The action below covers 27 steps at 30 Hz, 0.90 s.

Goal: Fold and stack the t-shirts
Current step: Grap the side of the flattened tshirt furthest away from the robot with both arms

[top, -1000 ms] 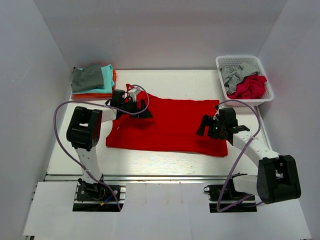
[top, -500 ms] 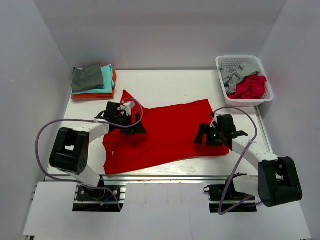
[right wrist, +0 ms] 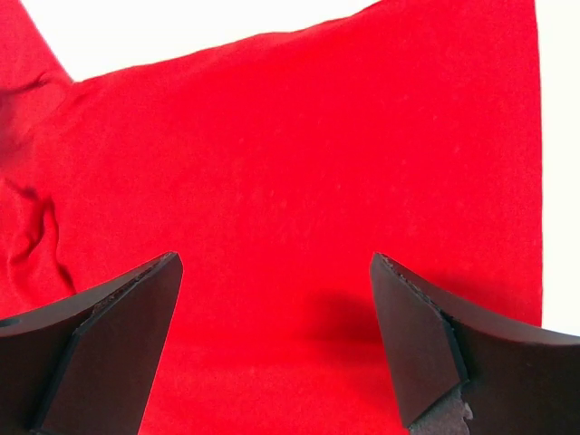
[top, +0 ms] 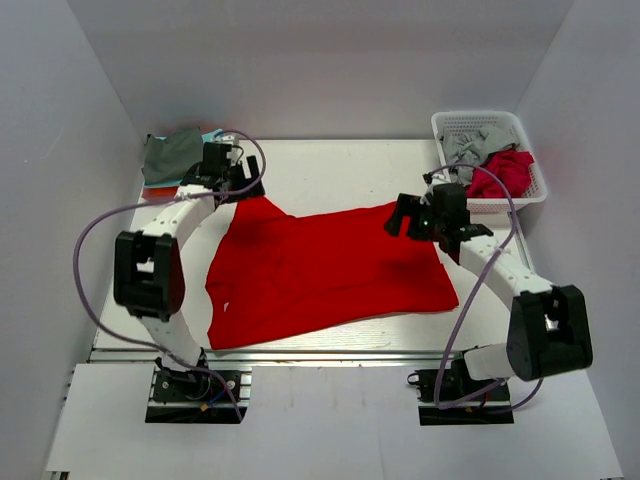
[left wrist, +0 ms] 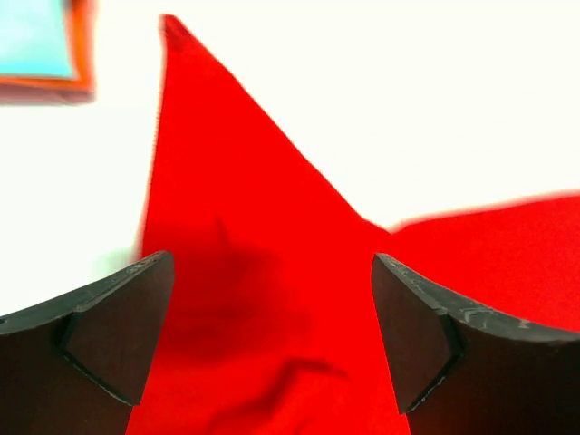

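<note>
My left gripper moves outward and down onto the red t-shirt's pointed corner tip by the stack next, because that tip lies beyond the open fingers.
A bright red t-shirt (top: 320, 270) lies spread and slightly skewed on the white table. My left gripper (top: 240, 187) is open and empty above its far left pointed corner. In the left wrist view (left wrist: 272, 263) the jaws stand wide apart over the red cloth (left wrist: 263, 272). My right gripper (top: 405, 218) is open and empty over the shirt's far right corner. In the right wrist view (right wrist: 272, 263) the red cloth (right wrist: 299, 163) fills the space between the jaws. A stack of folded shirts (top: 180, 160) at the far left has grey on top, then teal and orange.
A white basket (top: 478, 119) at the far right holds a grey shirt (top: 465, 148) and a crimson shirt (top: 505, 172). The stack's teal and orange edge shows in the left wrist view (left wrist: 41, 45). White walls enclose the table on three sides.
The red shirt was dragged toward the near edge and skewed. Since then both grippers have moved to its far corners, the left one close to the stack.
</note>
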Available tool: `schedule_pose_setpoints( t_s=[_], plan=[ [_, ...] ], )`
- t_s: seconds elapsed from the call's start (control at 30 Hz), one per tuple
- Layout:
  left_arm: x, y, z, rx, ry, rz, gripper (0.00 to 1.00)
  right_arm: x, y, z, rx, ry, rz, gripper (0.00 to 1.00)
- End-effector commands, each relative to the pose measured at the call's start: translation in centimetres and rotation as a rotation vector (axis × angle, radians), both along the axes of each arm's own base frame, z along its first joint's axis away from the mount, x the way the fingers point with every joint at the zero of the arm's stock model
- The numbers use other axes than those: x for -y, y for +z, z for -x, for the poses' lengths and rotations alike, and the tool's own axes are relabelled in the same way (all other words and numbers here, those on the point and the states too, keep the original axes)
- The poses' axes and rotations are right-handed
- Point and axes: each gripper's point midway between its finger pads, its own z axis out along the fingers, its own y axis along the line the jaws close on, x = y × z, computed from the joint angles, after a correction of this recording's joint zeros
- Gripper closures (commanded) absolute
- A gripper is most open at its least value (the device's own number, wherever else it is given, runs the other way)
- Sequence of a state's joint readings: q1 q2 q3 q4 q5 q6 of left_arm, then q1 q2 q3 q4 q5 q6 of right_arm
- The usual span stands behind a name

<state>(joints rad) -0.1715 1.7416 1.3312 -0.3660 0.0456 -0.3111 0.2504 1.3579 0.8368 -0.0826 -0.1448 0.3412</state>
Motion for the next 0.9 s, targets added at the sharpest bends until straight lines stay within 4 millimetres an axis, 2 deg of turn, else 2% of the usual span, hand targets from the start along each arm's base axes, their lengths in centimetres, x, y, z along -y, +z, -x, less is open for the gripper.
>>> schedule_pose_setpoints(
  t_s=[0.0, 0.03, 0.07, 0.1, 0.13, 0.23, 0.27, 0.3, 0.33, 0.37, 0.4, 0.47, 0.5, 0.53, 0.63, 0.7, 0.77, 0.8, 0.87],
  plan=[
    [-2.8, -2.2, -1.3, -0.075, 0.118, -0.063, 0.00, 0.4, 0.2, -2.0, 0.009, -0.055, 0.019, 0.10],
    [-3.1, -3.4, -2.5, -0.092, 0.127, -0.066, 0.04, 0.5, 0.8, -2.6, 0.019, -0.062, 0.022, 0.10],
    [-3.0, -3.9, -3.3, -0.096, 0.127, -0.067, 0.06, 0.7, -0.2, -2.8, -0.004, -0.071, 0.044, 0.10],
    [-3.0, -3.2, -4.8, -0.074, 0.124, -0.048, 0.08, 0.7, 0.0, -3.2, 0.000, -0.075, 0.046, 0.10],
    [-2.9, -5.3, -5.4, -0.109, 0.123, -0.054, 0.10, 0.8, -0.1, -3.4, -0.004, -0.076, 0.057, 0.10],
    [-1.9, -5.7, -8.0, -0.067, 0.080, -0.031, 0.19, 0.9, -0.8, -4.2, -0.028, -0.081, 0.072, 0.10],
    [-1.6, -7.2, -8.3, -0.091, 0.068, -0.024, 0.19, 0.8, -0.4, -4.7, -0.018, -0.082, 0.074, 0.10],
    [-1.5, -6.7, -9.2, -0.066, 0.068, -0.020, 0.21, 0.8, -1.1, -4.7, -0.036, -0.079, 0.080, 0.10],
    [-1.5, -7.3, -9.3, -0.070, 0.068, -0.020, 0.21, 0.7, -1.2, -4.7, -0.044, -0.077, 0.082, 0.10],
    [-1.7, -7.1, -10.2, -0.044, 0.082, -0.029, 0.22, 0.6, -0.7, -5.2, -0.033, -0.076, 0.077, 0.10],
    [-2.0, -7.9, -10.5, -0.053, 0.093, -0.041, 0.22, 0.7, -1.6, -5.1, -0.056, -0.077, 0.084, 0.10],
    [-2.7, -8.6, -11.1, -0.052, 0.127, -0.074, 0.22, 0.6, -1.8, -5.2, -0.063, -0.075, 0.086, 0.10],
    [-2.9, -8.2, -11.8, -0.034, 0.139, -0.082, 0.22, 0.5, -1.9, -5.3, -0.064, -0.071, 0.087, 0.10],
    [-3.1, -9.5, -11.8, -0.061, 0.145, -0.095, 0.22, 0.5, -2.2, -5.3, -0.073, -0.072, 0.088, 0.10],
    [-3.2, -10.0, -12.6, -0.074, 0.151, -0.104, 0.28, 0.5, -2.5, -5.7, -0.082, -0.074, 0.092, 0.10],
    [-2.7, -11.4, -12.7, -0.093, 0.124, -0.093, 0.39, 0.4, -2.4, -6.2, -0.078, -0.081, 0.092, 0.10],
    [-2.2, -11.5, -13.3, -0.081, 0.110, -0.077, 0.50, 1.0, -3.2, -6.7, -0.089, -0.105, 0.122, 0.10],
    [-2.2, -11.9, -13.4, -0.081, 0.110, -0.077, 0.61, 1.4, -2.8, -7.4, -0.076, -0.134, 0.142, 0.10],
    [-2.0, -11.5, -14.1, -0.065, 0.097, -0.074, 0.70, 2.0, -3.4, -8.4, -0.083, -0.171, 0.181, 0.10]
  ],
)
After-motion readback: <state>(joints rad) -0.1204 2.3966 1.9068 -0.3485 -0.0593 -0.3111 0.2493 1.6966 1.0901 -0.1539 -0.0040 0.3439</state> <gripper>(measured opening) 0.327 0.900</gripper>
